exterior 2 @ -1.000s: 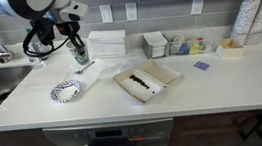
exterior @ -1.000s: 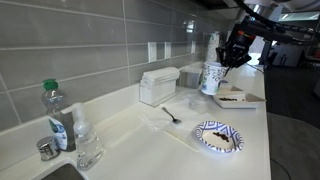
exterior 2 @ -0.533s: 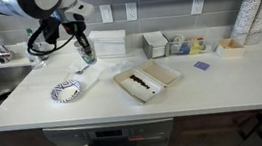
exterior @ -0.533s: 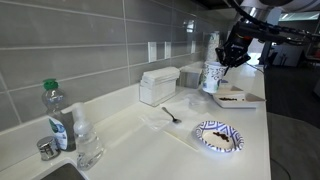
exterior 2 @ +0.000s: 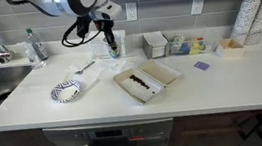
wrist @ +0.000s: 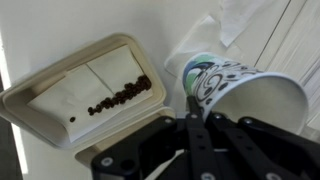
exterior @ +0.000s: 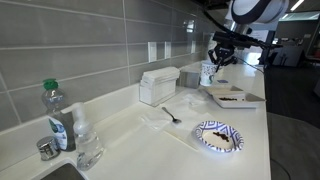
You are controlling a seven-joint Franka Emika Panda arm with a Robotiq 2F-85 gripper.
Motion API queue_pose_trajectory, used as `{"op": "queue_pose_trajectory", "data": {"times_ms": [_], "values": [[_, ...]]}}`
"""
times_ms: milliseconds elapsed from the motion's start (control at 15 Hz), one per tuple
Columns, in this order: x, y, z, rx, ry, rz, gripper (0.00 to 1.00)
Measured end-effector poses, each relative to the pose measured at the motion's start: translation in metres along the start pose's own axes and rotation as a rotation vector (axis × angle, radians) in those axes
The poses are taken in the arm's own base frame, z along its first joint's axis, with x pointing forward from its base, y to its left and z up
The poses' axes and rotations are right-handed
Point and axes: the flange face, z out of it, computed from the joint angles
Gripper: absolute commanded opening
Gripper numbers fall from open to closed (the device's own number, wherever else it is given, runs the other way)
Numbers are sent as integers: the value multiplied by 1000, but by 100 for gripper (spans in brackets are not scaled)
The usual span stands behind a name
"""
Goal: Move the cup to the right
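Observation:
My gripper should next carry the cup (exterior: 208,73), which hangs above the counter, past the white napkin box, then go down beside the tan tray and let it go.
The cup (wrist: 235,85) is white paper with a blue-green pattern. It is held in my gripper (wrist: 198,112), tilted, its open mouth toward the camera in the wrist view. In both exterior views the cup (exterior: 208,73) (exterior 2: 113,48) hangs above the counter near the white napkin box (exterior: 158,84), and my gripper (exterior: 217,58) (exterior 2: 107,36) is shut on its rim. One finger (wrist: 192,110) presses the cup's patterned side.
An open tan takeout tray (wrist: 80,90) (exterior 2: 146,79) with dark bits lies on the counter. A patterned paper plate (exterior: 218,136) (exterior 2: 67,90), a spoon (exterior: 171,114), crumpled white napkins (wrist: 225,25), a dish soap bottle (exterior: 57,112) and a pump soap dispenser (exterior: 87,150) stand along the counter.
My gripper has carried the cup along the counter, away from the plate and toward the takeout tray and napkin box; it is now slightly lower and farther along.

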Motion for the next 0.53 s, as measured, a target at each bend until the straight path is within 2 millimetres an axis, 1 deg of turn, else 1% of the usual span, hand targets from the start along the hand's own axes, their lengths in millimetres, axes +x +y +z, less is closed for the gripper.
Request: {"op": "queue_pose_trajectory", "data": {"times_ms": [267, 533], "values": [[42, -26, 20, 5, 8, 90, 1], [81, -41, 43, -1, 28, 170, 1]]}}
